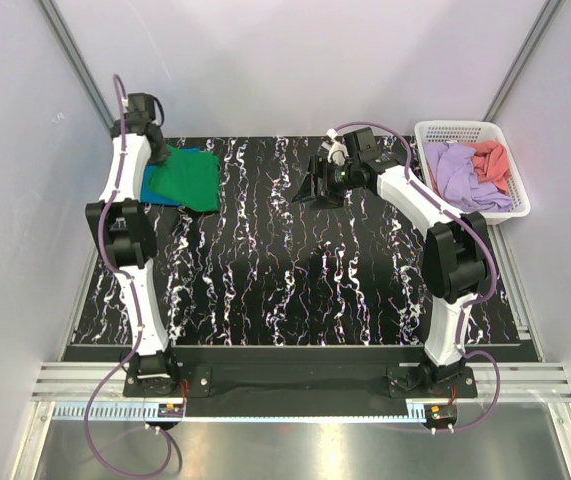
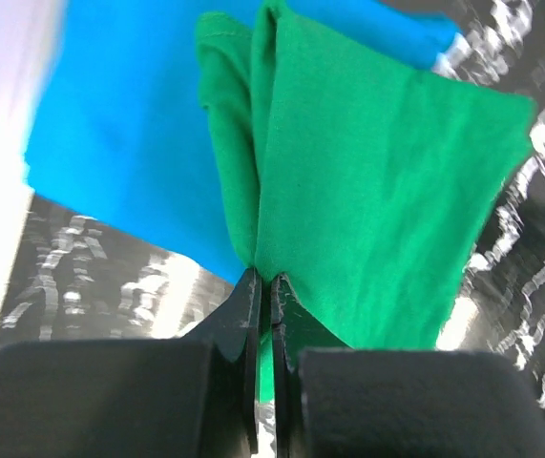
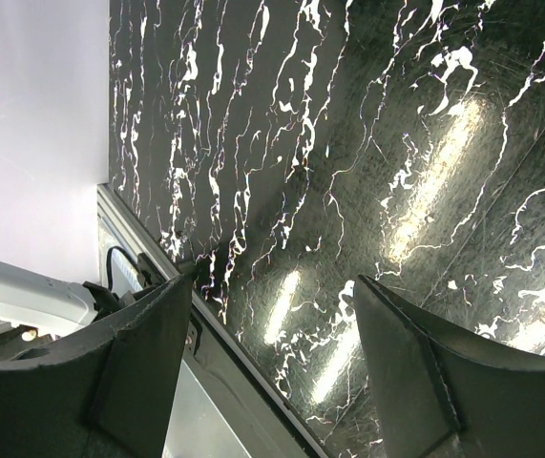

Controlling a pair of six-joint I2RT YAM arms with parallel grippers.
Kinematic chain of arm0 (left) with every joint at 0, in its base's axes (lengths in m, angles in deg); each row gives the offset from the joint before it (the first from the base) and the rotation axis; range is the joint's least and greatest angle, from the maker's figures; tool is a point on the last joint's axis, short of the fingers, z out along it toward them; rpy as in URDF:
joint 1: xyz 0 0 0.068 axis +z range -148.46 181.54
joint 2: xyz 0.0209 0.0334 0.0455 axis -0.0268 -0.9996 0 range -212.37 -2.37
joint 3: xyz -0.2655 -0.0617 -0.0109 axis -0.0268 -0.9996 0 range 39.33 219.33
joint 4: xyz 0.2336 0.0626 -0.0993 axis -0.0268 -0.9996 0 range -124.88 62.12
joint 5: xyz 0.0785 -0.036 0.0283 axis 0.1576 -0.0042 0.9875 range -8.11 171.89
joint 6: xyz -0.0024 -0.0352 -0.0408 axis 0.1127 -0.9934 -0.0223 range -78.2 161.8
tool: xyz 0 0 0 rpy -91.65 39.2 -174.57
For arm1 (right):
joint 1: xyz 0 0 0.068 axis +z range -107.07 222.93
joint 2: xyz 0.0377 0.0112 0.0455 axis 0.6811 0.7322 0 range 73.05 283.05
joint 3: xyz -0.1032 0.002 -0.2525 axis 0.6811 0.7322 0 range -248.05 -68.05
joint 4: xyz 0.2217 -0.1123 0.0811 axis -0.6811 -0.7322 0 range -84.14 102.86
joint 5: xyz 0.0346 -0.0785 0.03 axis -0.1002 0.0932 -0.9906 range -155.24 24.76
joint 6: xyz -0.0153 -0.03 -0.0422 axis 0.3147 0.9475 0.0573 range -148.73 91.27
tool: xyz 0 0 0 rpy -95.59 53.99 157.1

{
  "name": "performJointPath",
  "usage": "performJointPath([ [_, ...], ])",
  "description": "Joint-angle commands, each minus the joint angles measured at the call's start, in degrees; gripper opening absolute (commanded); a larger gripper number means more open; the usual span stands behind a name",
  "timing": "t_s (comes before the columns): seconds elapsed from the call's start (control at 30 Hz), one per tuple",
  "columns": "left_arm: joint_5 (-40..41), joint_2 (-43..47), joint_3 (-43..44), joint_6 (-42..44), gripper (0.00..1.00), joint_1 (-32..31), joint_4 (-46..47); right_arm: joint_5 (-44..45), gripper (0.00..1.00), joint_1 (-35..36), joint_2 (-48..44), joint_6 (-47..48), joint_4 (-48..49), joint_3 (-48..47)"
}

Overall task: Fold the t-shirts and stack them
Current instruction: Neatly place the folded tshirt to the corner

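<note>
My left gripper draws the green shirt's edge to the left in the top view next, over the blue shirt's uncovered side, since the green shirt overhangs the blue one.
The bright green t-shirt (image 1: pixel 187 178) lies folded on the teal-blue folded t-shirt (image 1: pixel 155 193) at the table's far left. My left gripper (image 1: pixel 157 150) is shut on the green shirt's edge; in the left wrist view the green cloth (image 2: pixel 377 181) is pinched between the jaws of my left gripper (image 2: pixel 262 279), with the blue shirt (image 2: pixel 129 134) beneath it. My right gripper (image 1: pixel 310 187) is open and empty above the table's far middle; in the right wrist view my right gripper (image 3: pixel 272 296) frames only marble tabletop. The lilac t-shirt (image 1: pixel 457 175) and the coral t-shirt (image 1: pixel 491 158) lie crumpled in the basket.
The white lattice basket (image 1: pixel 470 128) stands at the far right, on the black marbled table (image 1: pixel 295 280). Grey walls close in on both sides. The table's near edge and metal rail (image 3: pixel 215 372) show in the right wrist view.
</note>
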Motion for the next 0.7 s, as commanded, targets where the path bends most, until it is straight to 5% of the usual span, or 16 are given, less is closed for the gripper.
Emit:
performJointPath([
  [0.0, 4.1, 1.0, 5.6, 0.3, 0.00, 1.9, 4.0, -1.2, 0.76, -0.3, -1.0, 0.5, 1.4, -0.9],
  [0.67, -2.5, -4.8, 2.7, -2.6, 0.00, 14.1, 14.2, -2.3, 0.75, -1.6, 3.6, 0.3, 0.7, -2.9],
])
